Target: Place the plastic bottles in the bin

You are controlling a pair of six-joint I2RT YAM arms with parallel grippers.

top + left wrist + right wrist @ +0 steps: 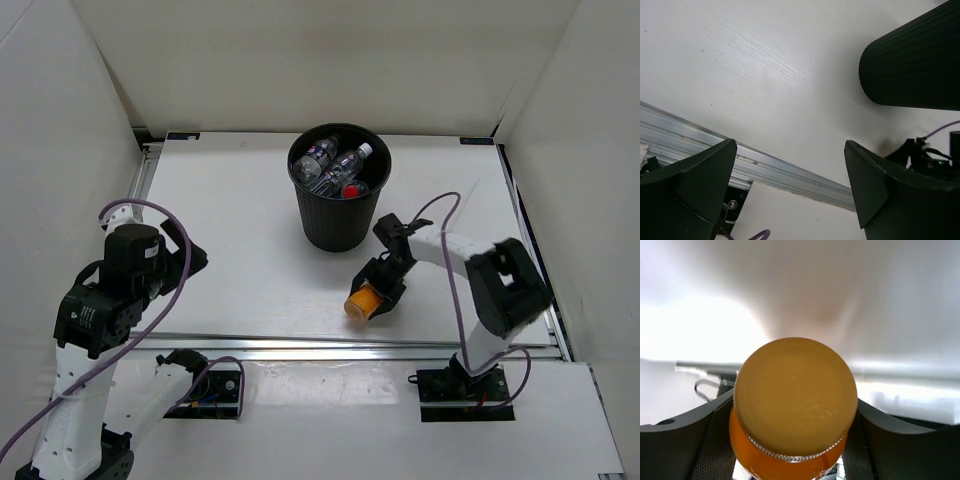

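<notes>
The bin's rim is higher, so my right gripper will lift the stubby orange bottle [362,301] up and outward over the bin's opening [342,163] and let go of it inside.
The round black bin [338,215] stands at the table's middle back. Inside it lie clear bottles [335,165], one with a white cap, and a red-capped one [352,190]. My right gripper [372,298] is shut on the stubby orange bottle [362,301], holding it in front of and to the right of the bin. In the right wrist view the orange bottle [795,405] fills the gap between the two fingers, cap toward the camera. My left gripper [790,185] is open and empty, held up at the near left. The bin's side also shows in the left wrist view [915,65].
An aluminium rail [350,345] runs along the table's near edge. White walls enclose the table on the left, back and right. A purple cable [445,215] loops off the right arm.
</notes>
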